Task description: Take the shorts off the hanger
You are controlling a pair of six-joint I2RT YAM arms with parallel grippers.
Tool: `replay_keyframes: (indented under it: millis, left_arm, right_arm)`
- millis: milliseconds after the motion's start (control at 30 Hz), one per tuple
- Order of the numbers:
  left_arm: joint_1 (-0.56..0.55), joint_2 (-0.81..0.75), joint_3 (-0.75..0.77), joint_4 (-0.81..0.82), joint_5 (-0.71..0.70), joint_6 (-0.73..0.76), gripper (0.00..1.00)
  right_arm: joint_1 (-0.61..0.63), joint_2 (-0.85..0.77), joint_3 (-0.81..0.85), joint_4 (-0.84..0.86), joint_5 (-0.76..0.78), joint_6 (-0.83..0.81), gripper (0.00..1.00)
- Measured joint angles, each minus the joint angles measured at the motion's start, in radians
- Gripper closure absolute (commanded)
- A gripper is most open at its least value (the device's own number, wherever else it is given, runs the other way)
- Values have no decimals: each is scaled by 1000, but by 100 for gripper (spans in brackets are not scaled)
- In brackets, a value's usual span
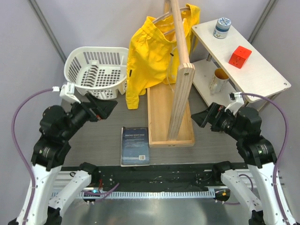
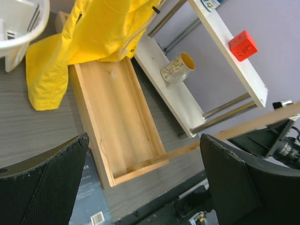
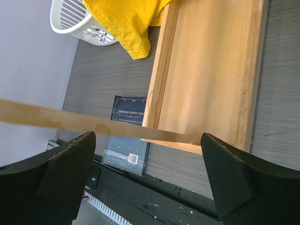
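Observation:
The left gripper should next rise outward onto the shorts' upper edge by the basket, where cloth sticks out from the rack, because that edge hangs outward and above.
The yellow shorts [image 1: 151, 55] hang on a thin light-wood hanger [image 1: 161, 18] hooked on the upright wooden rack [image 1: 180, 70]; one leg droops onto the table beside the rack's tray base. The shorts also show in the left wrist view [image 2: 79, 42] and the right wrist view [image 3: 129, 21]. My left gripper [image 1: 104, 108] is open and empty, high over the table left of the rack, in front of the basket. My right gripper [image 1: 202, 117] is open and empty, just right of the tray base.
A white basket [image 1: 96, 70] stands at the back left. A dark blue book [image 1: 135, 145] lies near the front edge. A white shelf [image 1: 253, 70] at the right holds a red cube [image 1: 239, 56], a tin [image 1: 222, 27] and a mug [image 1: 218, 80].

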Motion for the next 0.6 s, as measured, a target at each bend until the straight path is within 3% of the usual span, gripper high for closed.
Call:
replay_keyframes:
  millis: [367,600]
  left_arm:
    - [0,344,177,145,-72,127,1]
    - [0,483,286,158,-124,167,3]
  right_arm:
    - [0,243,40,62,-34,-21,0]
    - [0,274,148,-15,-11,-38,0]
